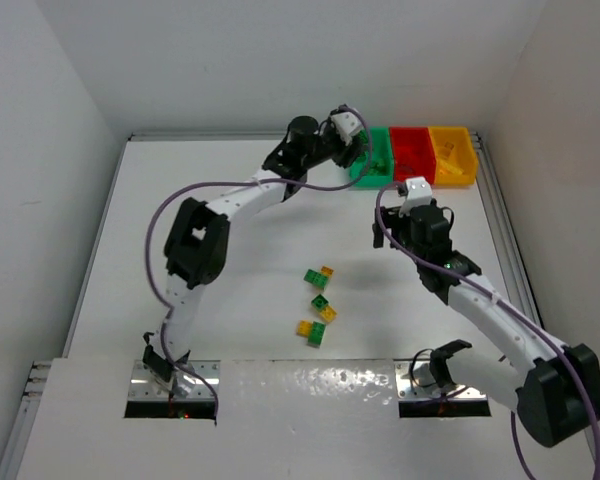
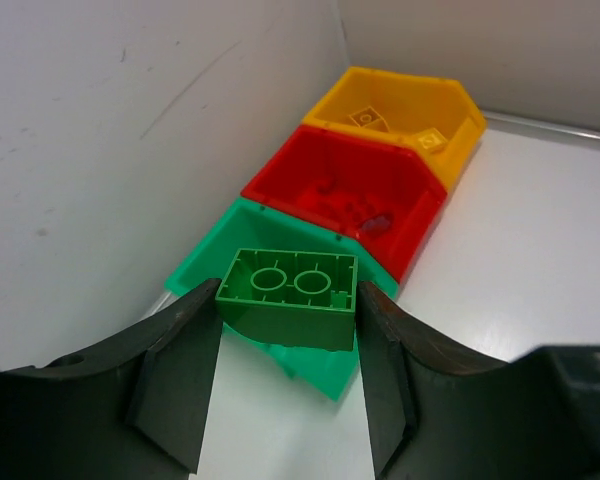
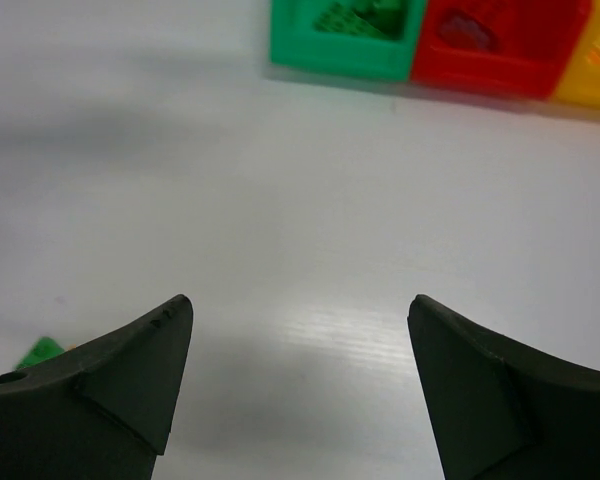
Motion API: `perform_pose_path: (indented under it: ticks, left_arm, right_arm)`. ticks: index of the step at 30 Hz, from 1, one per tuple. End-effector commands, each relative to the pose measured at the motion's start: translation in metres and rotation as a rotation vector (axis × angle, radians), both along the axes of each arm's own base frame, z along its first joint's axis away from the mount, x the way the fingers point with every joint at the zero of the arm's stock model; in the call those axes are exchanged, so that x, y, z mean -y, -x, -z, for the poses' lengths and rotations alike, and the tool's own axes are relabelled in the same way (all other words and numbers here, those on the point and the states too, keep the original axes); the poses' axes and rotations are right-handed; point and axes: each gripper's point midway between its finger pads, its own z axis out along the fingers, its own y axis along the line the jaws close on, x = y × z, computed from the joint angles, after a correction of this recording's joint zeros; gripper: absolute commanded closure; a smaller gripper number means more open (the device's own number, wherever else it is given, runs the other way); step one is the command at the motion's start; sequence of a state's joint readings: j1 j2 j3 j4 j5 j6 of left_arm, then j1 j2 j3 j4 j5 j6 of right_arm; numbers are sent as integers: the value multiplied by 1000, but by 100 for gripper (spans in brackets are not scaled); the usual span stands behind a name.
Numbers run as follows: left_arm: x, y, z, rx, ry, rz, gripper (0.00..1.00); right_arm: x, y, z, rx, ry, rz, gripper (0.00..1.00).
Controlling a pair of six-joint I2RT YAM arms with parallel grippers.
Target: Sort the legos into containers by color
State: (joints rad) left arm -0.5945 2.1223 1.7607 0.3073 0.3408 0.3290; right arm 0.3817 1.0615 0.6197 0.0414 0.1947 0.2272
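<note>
The robot's left gripper needs to lower the green lego next and shift it toward the red container (image 2: 350, 195), over the green opening (image 2: 281, 240).
My left gripper (image 2: 288, 295) is shut on a green lego (image 2: 288, 305), held underside up just over the near corner of the green container (image 2: 205, 258). The red container (image 2: 350, 195) and the yellow-orange container (image 2: 400, 115) follow in a row, each with legos of its own color inside. From above, the left gripper (image 1: 363, 150) sits at the green container (image 1: 378, 165). My right gripper (image 3: 300, 305) hangs open and empty over bare table, short of the containers (image 3: 345, 50). Loose green and yellow legos (image 1: 320, 304) lie mid-table.
The walls of the white enclosure stand close behind the containers (image 1: 420, 152) and along both sides of the table. A green lego (image 3: 40, 352) peeks in at the lower left of the right wrist view. A purple cable (image 1: 180, 200) loops beside the left arm.
</note>
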Motion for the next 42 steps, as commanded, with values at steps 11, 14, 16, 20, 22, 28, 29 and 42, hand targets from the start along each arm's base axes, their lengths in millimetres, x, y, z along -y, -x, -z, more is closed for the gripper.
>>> perform_pose_path:
  ticks: [11, 14, 16, 20, 22, 28, 29, 42]
  left_arm:
    - [89, -79, 70, 83, 197, -142, 100]
    - [83, -88, 88, 67, 227, -214, 100]
    - [80, -92, 99, 60, 229, -241, 100]
    - [77, -96, 109, 62, 257, -277, 99]
    - [75, -98, 106, 71, 290, -295, 98]
    - [70, -102, 101, 105, 334, -320, 97]
    - [71, -102, 106, 97, 331, -319, 94]
    - [61, -108, 100, 121, 346, -364, 27]
  right_arm:
    - [25, 50, 34, -74, 58, 24, 15]
    - [20, 49, 34, -84, 38, 11, 15]
    - [19, 48, 33, -85, 35, 8, 15]
    - [14, 43, 25, -65, 45, -26, 15]
    - [12, 40, 26, -72, 61, -41, 15]
    - [5, 36, 28, -90, 68, -77, 14]
    - [5, 36, 29, -93, 71, -79, 14]
    - [2, 33, 26, -108, 102, -114, 14]
